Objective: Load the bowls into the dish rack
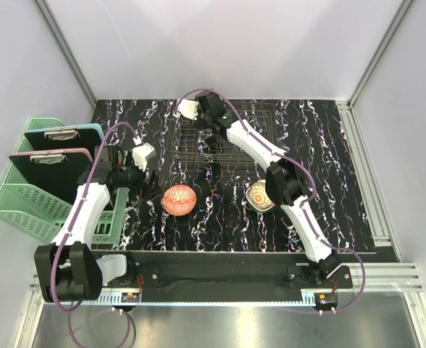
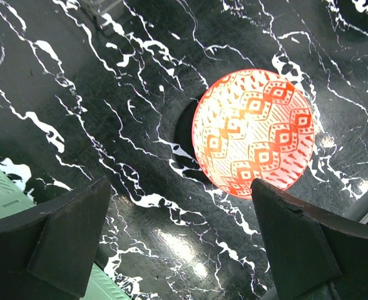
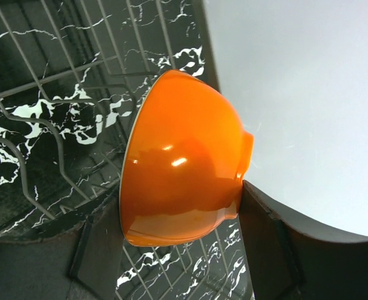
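The orange bowl (image 3: 184, 169) still hangs sideways above the rack's wires, so I need to lower my right gripper, slightly back from the white wall, and release the bowl.
My right gripper (image 3: 181, 219) is shut on an orange bowl (image 3: 184, 169), held on its side with its rim to the left, just above the wires of the dark dish rack (image 3: 40, 125). From above, this gripper (image 1: 209, 129) is over the rack's (image 1: 253, 119) left part, and the orange bowl is hidden under it. A red-patterned bowl (image 1: 179, 200) stands upright on the table, also seen in the left wrist view (image 2: 253, 132). My left gripper (image 1: 139, 181) is open and empty just left of it, above the table (image 2: 184, 250). A cream bowl with yellow floral inside (image 1: 259, 196) sits partly under my right arm.
A mint-green slatted basket (image 1: 24, 196) holding two clipboards (image 1: 46, 156) stands at the table's left edge, beside my left arm; its corner shows in the left wrist view (image 2: 2, 194). White walls enclose the black marbled table (image 1: 329, 181).
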